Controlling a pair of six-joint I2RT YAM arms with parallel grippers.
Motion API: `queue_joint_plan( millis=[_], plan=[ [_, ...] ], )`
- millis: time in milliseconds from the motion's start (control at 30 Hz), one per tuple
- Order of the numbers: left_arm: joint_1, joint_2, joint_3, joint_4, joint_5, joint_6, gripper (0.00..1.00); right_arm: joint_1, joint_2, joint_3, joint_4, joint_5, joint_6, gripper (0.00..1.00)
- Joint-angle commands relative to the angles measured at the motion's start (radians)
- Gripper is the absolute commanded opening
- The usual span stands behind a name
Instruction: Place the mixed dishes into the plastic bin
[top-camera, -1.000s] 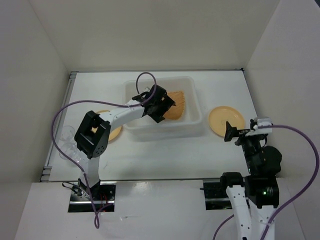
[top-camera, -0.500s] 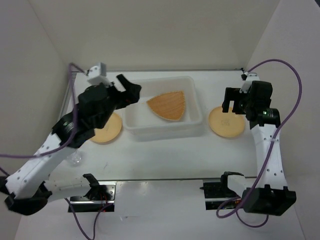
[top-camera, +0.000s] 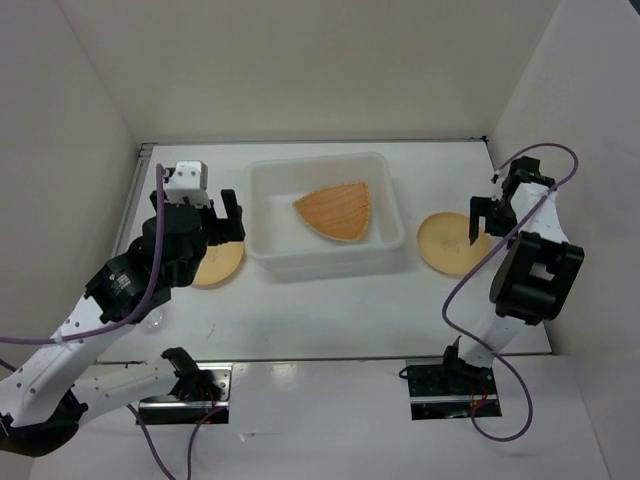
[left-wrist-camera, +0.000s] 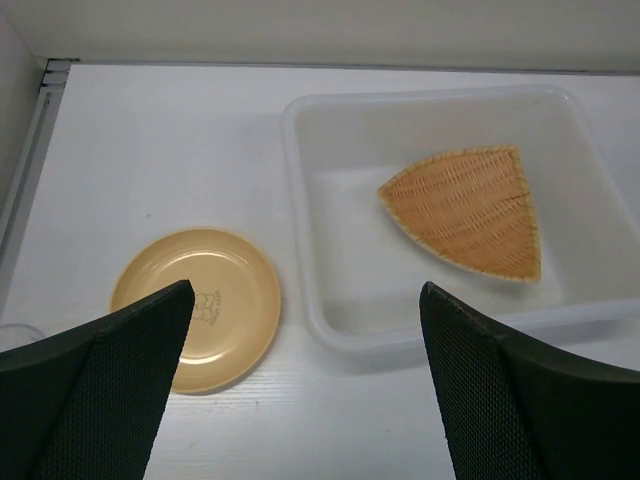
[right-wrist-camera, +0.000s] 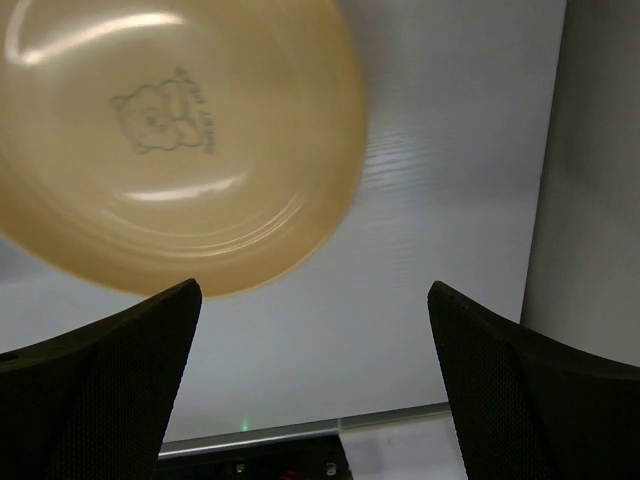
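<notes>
My right gripper lowers over the plate's rim facing the closest wall (top-camera: 488, 250) (right-wrist-camera: 346, 200) next and closes there, since the whole plate is wider than my open fingers.
The plastic bin (top-camera: 262, 215) stands mid-table with the woven basket dish (top-camera: 337, 212) lying inside it. One tan plate (top-camera: 222, 266) lies left of the bin, partly under my left gripper (top-camera: 222, 222), which hovers open and empty above it. The left wrist view shows that plate (left-wrist-camera: 198, 308), the bin (left-wrist-camera: 300, 250) and the basket dish (left-wrist-camera: 468, 208) between the open fingers. The second plate (top-camera: 450, 243) lies right of the bin. My right gripper (top-camera: 484, 222) is open and empty above its right edge; the plate (right-wrist-camera: 170, 140) fills the upper left of the right wrist view. The clear cup (top-camera: 152, 318) stands at the near left, partly behind my left arm.
White walls enclose the table on the left, back and right. A metal rail (top-camera: 135, 205) runs along the left edge. The right wall (right-wrist-camera: 600, 170) is close beside the right gripper. Purple cables loop off both arms.
My left gripper left the bin, with the basket dish lying inside, and moved left over the left plate. My right arm came down and reached forward over the right plate.
</notes>
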Motion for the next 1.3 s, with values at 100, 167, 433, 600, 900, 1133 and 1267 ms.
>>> queue_joint_plan(
  millis=[100,167,433,600,900,1133,1267],
  plan=[
    [0.033,0.082,-0.003,0.082,0.025,0.084,1.0,-0.161,0.246,0.147,-0.07,-0.142,-0.096,0.98],
    [0.08,0.148,0.019,0.069,0.058,0.034,1.0,-0.161,0.246,0.147,-0.015,-0.173,-0.096,0.98],
    [0.332,0.284,0.023,0.115,0.308,-0.017,1.0,-0.129,0.353,0.082,0.111,-0.253,-0.046,0.98],
    [0.49,0.318,0.045,0.154,0.503,-0.008,1.0,-0.129,0.422,0.069,0.133,-0.325,-0.037,0.76],
    [0.639,0.352,0.118,0.113,0.543,-0.031,1.0,-0.161,0.473,0.153,0.111,-0.323,0.022,0.0],
    [0.657,0.361,0.172,0.031,0.533,-0.075,1.0,-0.268,0.222,0.345,0.099,-0.432,0.06,0.0],
    [0.657,0.337,0.131,0.031,0.575,-0.106,0.97,-0.279,0.218,0.566,0.096,-0.667,0.058,0.0]
  ],
)
